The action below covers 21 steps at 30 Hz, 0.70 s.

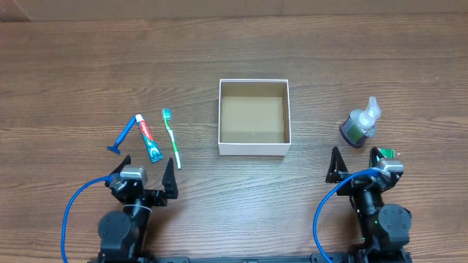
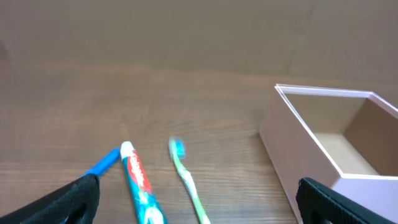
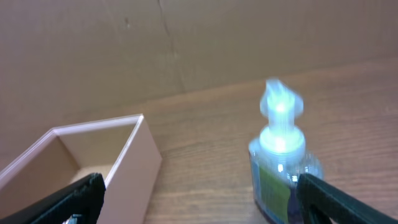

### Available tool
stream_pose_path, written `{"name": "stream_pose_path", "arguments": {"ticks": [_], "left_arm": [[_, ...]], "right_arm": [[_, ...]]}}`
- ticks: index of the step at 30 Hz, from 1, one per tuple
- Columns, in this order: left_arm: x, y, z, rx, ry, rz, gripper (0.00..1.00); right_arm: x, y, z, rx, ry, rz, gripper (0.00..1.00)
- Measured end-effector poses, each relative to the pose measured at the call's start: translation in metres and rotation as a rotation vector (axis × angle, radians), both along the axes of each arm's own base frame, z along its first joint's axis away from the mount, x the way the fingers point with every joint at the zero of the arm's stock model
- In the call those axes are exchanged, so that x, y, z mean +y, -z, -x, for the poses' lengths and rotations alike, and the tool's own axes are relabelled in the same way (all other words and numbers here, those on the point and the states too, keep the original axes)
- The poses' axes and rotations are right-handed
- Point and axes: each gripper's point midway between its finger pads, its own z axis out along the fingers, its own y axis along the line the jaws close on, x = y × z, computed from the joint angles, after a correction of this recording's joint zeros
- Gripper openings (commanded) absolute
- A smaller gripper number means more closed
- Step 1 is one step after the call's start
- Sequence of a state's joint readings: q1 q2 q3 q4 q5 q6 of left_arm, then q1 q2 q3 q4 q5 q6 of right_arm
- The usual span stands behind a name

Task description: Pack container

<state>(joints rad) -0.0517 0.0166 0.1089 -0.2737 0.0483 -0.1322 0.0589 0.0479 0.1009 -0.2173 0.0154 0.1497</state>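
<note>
The clear bottle's pump top (image 1: 372,109) (image 3: 281,106), its narrower part, stands highest on the upright bottle. So my right gripper moves outward and lower and tips downward over it next, fingers astride.
The container (image 1: 254,148), a square white box with a brown inside, stands empty at the table's middle; it also shows in the left wrist view (image 2: 292,158) and the right wrist view (image 3: 134,168). Left of it lie a green toothbrush (image 1: 172,137), a toothpaste tube (image 1: 150,139) and a blue razor (image 1: 123,136), also seen in the left wrist view: toothbrush (image 2: 188,182), tube (image 2: 140,186), razor (image 2: 104,161). A small clear pump bottle (image 1: 359,126) stands to the right (image 3: 280,168). My left gripper (image 1: 144,169) is open below the toiletries. My right gripper (image 1: 357,162) is open below the bottle.
The wooden table (image 1: 234,51) reaches to a pale wall at the back. Blue cables (image 1: 73,204) loop from both arm bases at the front edge.
</note>
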Motion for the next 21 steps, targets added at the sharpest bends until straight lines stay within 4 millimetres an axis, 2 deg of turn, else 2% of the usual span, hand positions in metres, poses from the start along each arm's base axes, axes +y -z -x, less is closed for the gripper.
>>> {"name": "stream_pose_path", "arguments": {"ticks": [1, 7, 10, 12, 14, 17, 19, 21], "left_arm": [[0.002, -0.003, 0.002, 0.015, -0.015, 0.015, 1.0], [0.012, -0.059, 0.013, 0.066, -0.079, 0.061, 1.0], [0.014, -0.078, 0.011, 0.128, -0.098, 0.055, 1.0], [0.015, -0.088, 0.006, 0.195, -0.107, 0.049, 1.0], [0.016, -0.091, 0.003, 0.257, -0.113, 0.043, 1.0], [0.015, -0.093, -0.003, 0.323, -0.118, 0.043, 1.0], [0.015, -0.093, -0.008, 0.351, -0.119, 0.044, 1.0], [0.014, -0.089, -0.012, 0.373, -0.112, 0.044, 1.0]], "right_arm": [[0.0, -0.008, 0.001, 0.007, 0.0, -0.002, 1.0], [0.0, -0.064, -0.001, 0.096, 0.002, -0.002, 1.0], [-0.001, -0.086, -0.009, 0.184, 0.008, 0.003, 1.0], [-0.009, -0.102, -0.021, 0.279, 0.042, 0.003, 1.0], [-0.022, -0.105, -0.029, 0.413, 0.086, 0.0, 1.0], [-0.042, -0.096, -0.038, 0.625, 0.145, 0.002, 1.0], [-0.05, -0.083, -0.05, 0.745, 0.143, 0.017, 1.0], [-0.052, -0.063, -0.061, 0.863, 0.116, 0.031, 1.0]]}}
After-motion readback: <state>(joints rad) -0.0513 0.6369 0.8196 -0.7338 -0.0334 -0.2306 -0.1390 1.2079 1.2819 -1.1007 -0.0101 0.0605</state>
